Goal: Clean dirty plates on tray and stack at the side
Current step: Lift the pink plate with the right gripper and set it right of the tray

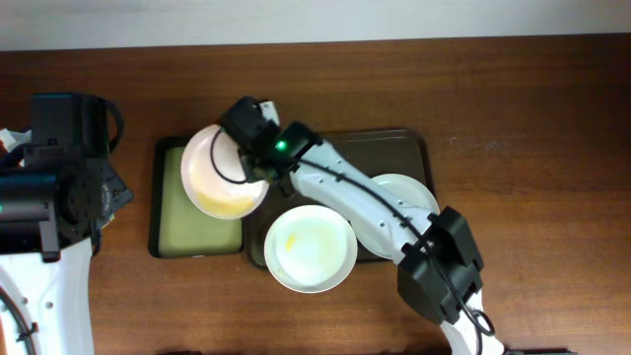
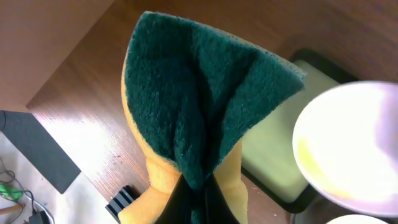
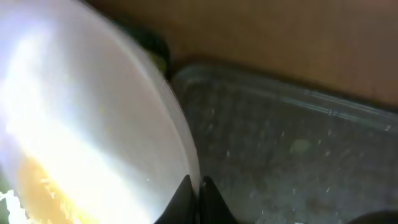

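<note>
The plate should travel in my right gripper to the bare tabletop past the black tray, to the gripper's right in the overhead view, then be lowered and released.
My right gripper (image 1: pixel 258 150) is shut on the rim of a white plate (image 1: pixel 219 176) with a yellow smear and holds it tilted above the small black tray (image 1: pixel 168 232); the plate also shows in the right wrist view (image 3: pixel 87 130), with the jaws (image 3: pixel 195 186) pinching its edge, and in the left wrist view (image 2: pixel 348 149). A second plate (image 1: pixel 311 248) with a yellow smear lies at the front of the dark brown tray (image 1: pixel 399 143). A third plate (image 1: pixel 406 189) lies under my right arm. My left gripper (image 2: pixel 200 202) is shut on a green and yellow sponge (image 2: pixel 199 106) at the far left.
The small black tray with a yellow-green inside (image 2: pixel 273 149) lies left of the brown tray. The brown tray's bare floor (image 3: pixel 292 149) shows behind the held plate. Wooden table top (image 1: pixel 532 89) surrounds the trays. The left arm shows at the left edge.
</note>
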